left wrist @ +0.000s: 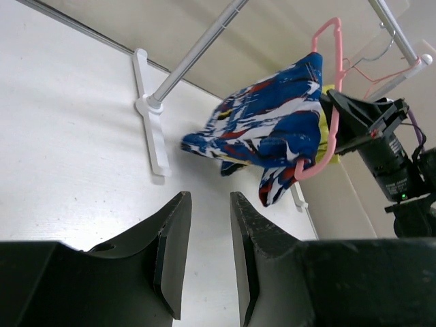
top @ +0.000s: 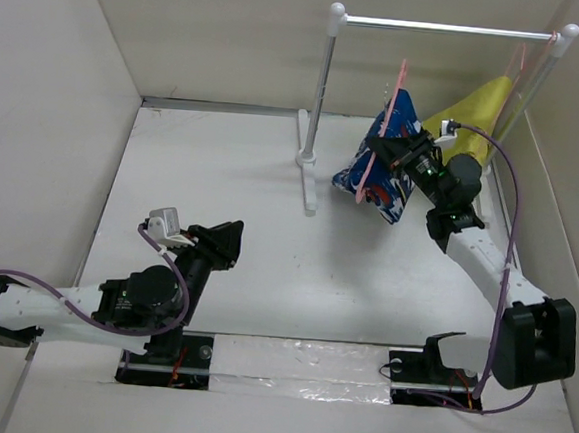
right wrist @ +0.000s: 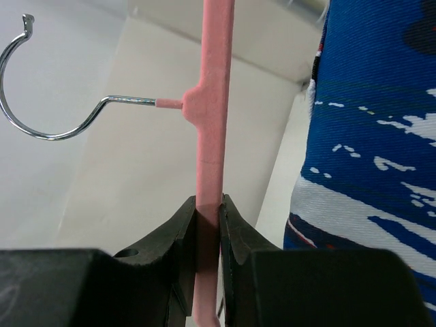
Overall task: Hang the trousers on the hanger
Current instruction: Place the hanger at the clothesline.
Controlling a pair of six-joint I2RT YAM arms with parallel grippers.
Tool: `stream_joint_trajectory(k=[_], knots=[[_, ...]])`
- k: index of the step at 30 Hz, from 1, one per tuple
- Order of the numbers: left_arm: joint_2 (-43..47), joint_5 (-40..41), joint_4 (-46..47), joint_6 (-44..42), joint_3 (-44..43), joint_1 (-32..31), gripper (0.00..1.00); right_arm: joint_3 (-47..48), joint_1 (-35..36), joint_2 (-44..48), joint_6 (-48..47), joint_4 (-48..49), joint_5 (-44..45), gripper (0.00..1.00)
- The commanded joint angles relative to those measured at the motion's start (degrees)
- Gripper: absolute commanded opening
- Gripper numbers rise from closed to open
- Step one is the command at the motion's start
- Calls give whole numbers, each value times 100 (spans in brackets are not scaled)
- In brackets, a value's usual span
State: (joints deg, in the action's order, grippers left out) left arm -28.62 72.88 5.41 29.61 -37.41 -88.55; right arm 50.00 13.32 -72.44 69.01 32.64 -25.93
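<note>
The rod lies outward, so next I need to move my right gripper outward, bring the hanger's free silver hook over the metal rod (top: 445, 29) and release the bar.
The pink hanger (top: 390, 109) is held upright in the air under the rack rod, with the blue splashed trousers (top: 385, 174) draped over it and hanging clear above the table. My right gripper (top: 387, 144) is shut on one of the hanger's pink bars. In the right wrist view the jaws (right wrist: 208, 204) pinch the pink bar (right wrist: 212, 102), the silver hook (right wrist: 41, 102) points left and free, and the trousers (right wrist: 375, 136) hang at the right. My left gripper (top: 229, 244) is open and empty, high over the table. Its view shows the trousers (left wrist: 266, 129) and the hanger (left wrist: 328, 88) ahead of it.
A white rack with a metal rod (top: 445, 28), a post (top: 323, 89) and a foot (top: 307, 183) stands at the back. A yellow-green garment (top: 473, 116) hangs at the rod's right end on another pink hanger (top: 521, 59). White walls enclose the table.
</note>
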Motion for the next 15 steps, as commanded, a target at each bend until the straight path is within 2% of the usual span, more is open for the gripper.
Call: stream_joint_trajectory(k=[1,4,12,15], knots=[[58,-11,-128,89,-91,-22,27,704,-136,3,156,1254,114,0],[41,-72,-119,185,-12,-22,27,1143,-286,-225,121,1034,282,0],[-240,-283,-206,414,14,-22,28,2407,-594,-1332,604,1297,45,0],[-372,-362,-259,458,14,-22,29,2549,-708,-1667,894,1614,88,0]])
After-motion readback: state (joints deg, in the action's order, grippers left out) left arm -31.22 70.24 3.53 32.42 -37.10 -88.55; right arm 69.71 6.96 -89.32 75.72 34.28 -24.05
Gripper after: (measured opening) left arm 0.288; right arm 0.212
